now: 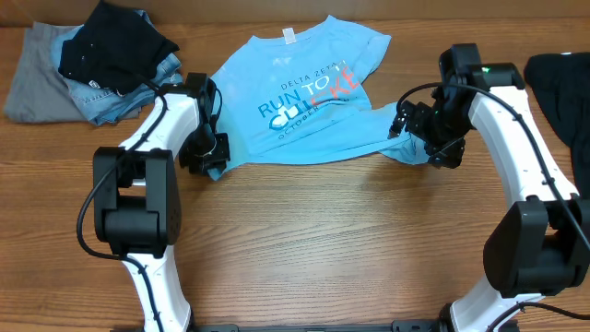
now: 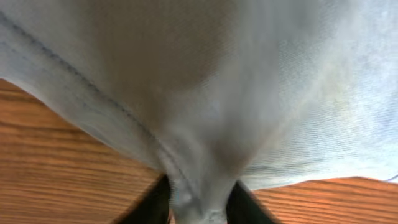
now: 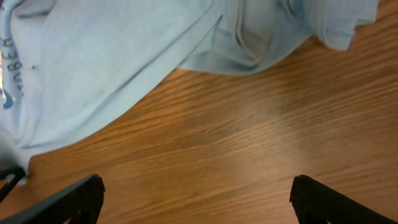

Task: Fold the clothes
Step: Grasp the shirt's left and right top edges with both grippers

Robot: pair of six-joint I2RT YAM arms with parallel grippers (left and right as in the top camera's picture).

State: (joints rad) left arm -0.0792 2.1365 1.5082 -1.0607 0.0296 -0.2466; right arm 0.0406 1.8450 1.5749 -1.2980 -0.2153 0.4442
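Observation:
The right gripper moves down onto the hem's bunched corner (image 1: 406, 149) (image 3: 227, 55) next and closes there, as its open fingers still hang above the table, short of the cloth.
A light blue T-shirt (image 1: 304, 92) lies spread on the wooden table with its red-and-white lettering facing up. My left gripper (image 1: 207, 157) sits at the shirt's lower left edge. In the left wrist view it (image 2: 202, 202) is shut on a bunched fold of the shirt's fabric (image 2: 205, 93). My right gripper (image 1: 406, 124) hovers at the shirt's lower right corner. In the right wrist view it (image 3: 196, 199) stands open over bare wood, with the shirt's hem (image 3: 112, 62) just beyond the fingertips (image 3: 68, 199).
A pile of other clothes lies at the back left: a grey garment (image 1: 32, 78), a denim-blue one (image 1: 120, 97) and a black one (image 1: 111, 41) on top. Another black garment (image 1: 562, 92) lies at the right edge.

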